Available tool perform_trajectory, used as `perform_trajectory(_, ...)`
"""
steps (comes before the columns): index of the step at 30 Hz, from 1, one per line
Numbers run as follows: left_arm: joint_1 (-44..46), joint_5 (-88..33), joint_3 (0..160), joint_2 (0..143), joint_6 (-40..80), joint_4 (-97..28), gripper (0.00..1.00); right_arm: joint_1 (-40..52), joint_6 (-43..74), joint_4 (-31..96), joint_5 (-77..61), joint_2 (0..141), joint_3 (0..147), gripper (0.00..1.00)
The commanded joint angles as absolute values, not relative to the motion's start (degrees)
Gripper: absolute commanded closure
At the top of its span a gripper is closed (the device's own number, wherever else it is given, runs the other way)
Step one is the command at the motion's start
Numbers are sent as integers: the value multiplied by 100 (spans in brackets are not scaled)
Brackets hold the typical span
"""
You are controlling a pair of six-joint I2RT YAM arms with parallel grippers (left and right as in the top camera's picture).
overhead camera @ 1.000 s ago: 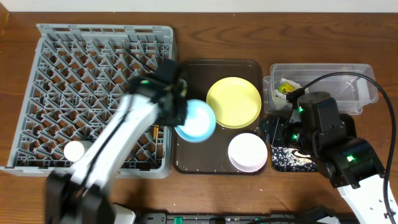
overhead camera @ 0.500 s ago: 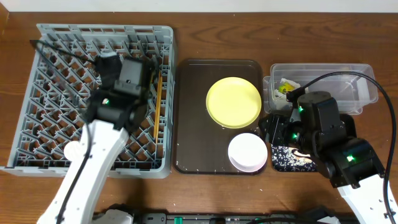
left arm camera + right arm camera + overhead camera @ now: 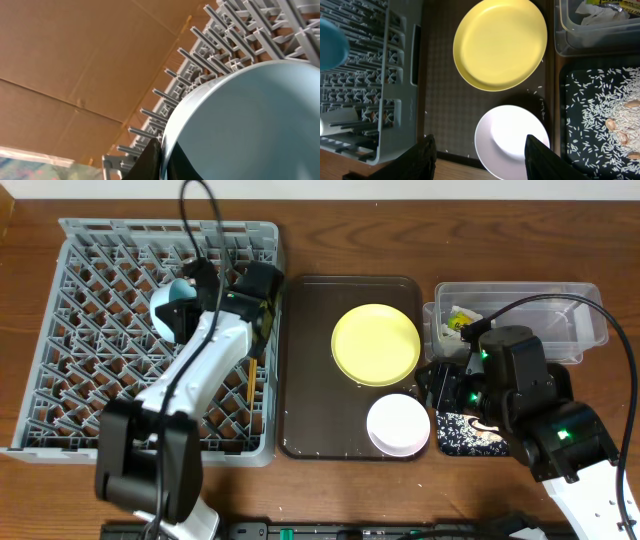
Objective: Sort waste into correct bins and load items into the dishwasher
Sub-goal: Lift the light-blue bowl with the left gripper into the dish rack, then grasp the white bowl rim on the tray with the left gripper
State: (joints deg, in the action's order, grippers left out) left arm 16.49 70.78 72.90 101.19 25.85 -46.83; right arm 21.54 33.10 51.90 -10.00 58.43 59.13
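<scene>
The light blue bowl hangs above empty wires, so it shifts with my left gripper toward the rack's side by the brown tray next, then lowers and gets released.
My left gripper [image 3: 190, 292] is shut on the rim of the light blue bowl [image 3: 176, 308], holding it tilted on edge above the far middle of the grey dishwasher rack [image 3: 90, 290]. In the left wrist view the bowl [image 3: 250, 125] fills the lower right of the frame, with its rim pinched between the fingers [image 3: 150, 162]. The chopsticks [image 3: 249, 383] lie in the rack's right side. The yellow plate [image 3: 375, 344] and the white bowl [image 3: 398, 424] rest on the brown tray. My right gripper [image 3: 479, 142] hangs open and empty above the white bowl [image 3: 512, 140].
The dark brown serving tray [image 3: 305, 380] lies between the rack and the bins. The clear tub [image 3: 530, 325] holds the wrapper [image 3: 460, 320] and paper scraps. The black tray [image 3: 600, 110] is strewn with rice grains, and a few grains lie on the brown tray.
The left arm lifted the light blue bowl off the brown tray and swung it left over the rack, tilting it on edge. The right arm has not moved.
</scene>
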Motion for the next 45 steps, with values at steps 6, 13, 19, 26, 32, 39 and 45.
perform_trajectory(6, 1876, 7605, 7314, 10748, 2515, -4466, 93, 2058, 3387, 5151, -928, 5841, 5905, 46)
perform_trajectory(13, 2412, 7502, 7301, 10827, 2517, -4469, 92, 2058, 3439, 5144, -928, 5841, 5905, 46)
perform_trajectory(19, 2421, 7214, 7299, 10801, 2519, -4755, 66, 2058, 3535, 5135, -930, 5841, 5905, 46)
perform_trajectory(26, 2436, 4814, 7415, 9885, 2558, -5345, 31, 2058, 3533, 5142, -928, 5841, 5905, 46)
perform_trajectory(32, 2436, 1570, 7494, 8335, 2364, -5328, 31, 2058, 3531, 5155, -926, 5841, 5905, 46)
perform_trajectory(39, 2565, -1741, 7387, 7679, 2364, -5094, 34, 2058, 3533, 5201, -926, 5841, 5905, 46)
perform_trajectory(45, 3068, -2058, 6827, 8272, 2368, -4987, 34, 2058, 3533, 5229, -926, 5841, 5905, 45)
